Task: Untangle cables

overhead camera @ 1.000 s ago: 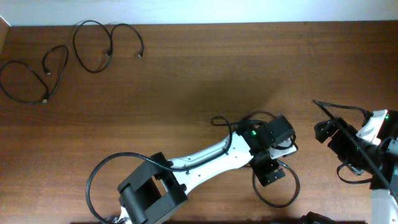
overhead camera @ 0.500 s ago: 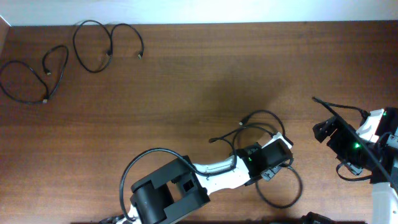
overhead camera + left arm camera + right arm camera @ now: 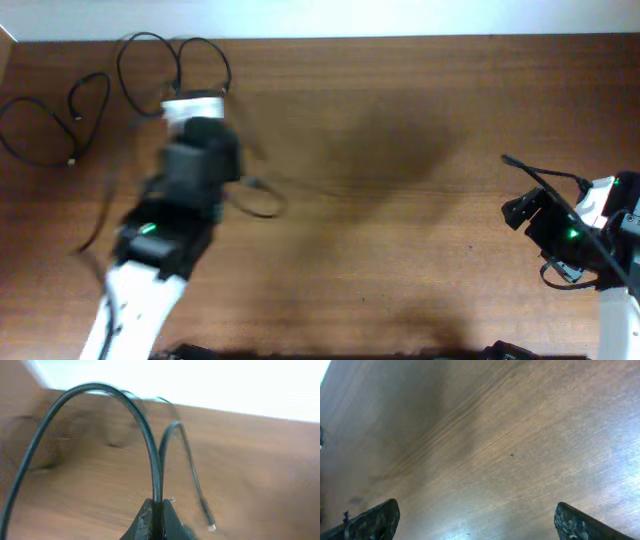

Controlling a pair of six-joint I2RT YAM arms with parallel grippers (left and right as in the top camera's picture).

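The left gripper moves down, back and to the left in the overhead view next, and releases the held cable on bare wood short of the looped cable.
My left gripper (image 3: 197,125) is a motion blur over the table's left side, close to two cables lying there. In the left wrist view my left gripper (image 3: 157,512) is shut on a thin black cable (image 3: 145,425), which arches up out of the jaws; its small plug end (image 3: 212,527) hangs to the right. Part of that held cable (image 3: 262,205) trails to the right of the arm. A looped cable (image 3: 50,135) lies at the far left, and another cable (image 3: 165,70) sits by the back edge. At the right, my right gripper (image 3: 528,212) (image 3: 477,525) stands open over bare wood.
Thicker black wires (image 3: 560,180) run along the right arm at the table's right edge. The wooden table (image 3: 400,130) meets a white wall at the back. The left arm's white link (image 3: 130,300) crosses the front left corner.
The left gripper closed on the cable at the front right, then swung fast to the left side of the table, dragging the cable with it. The right arm stayed put.
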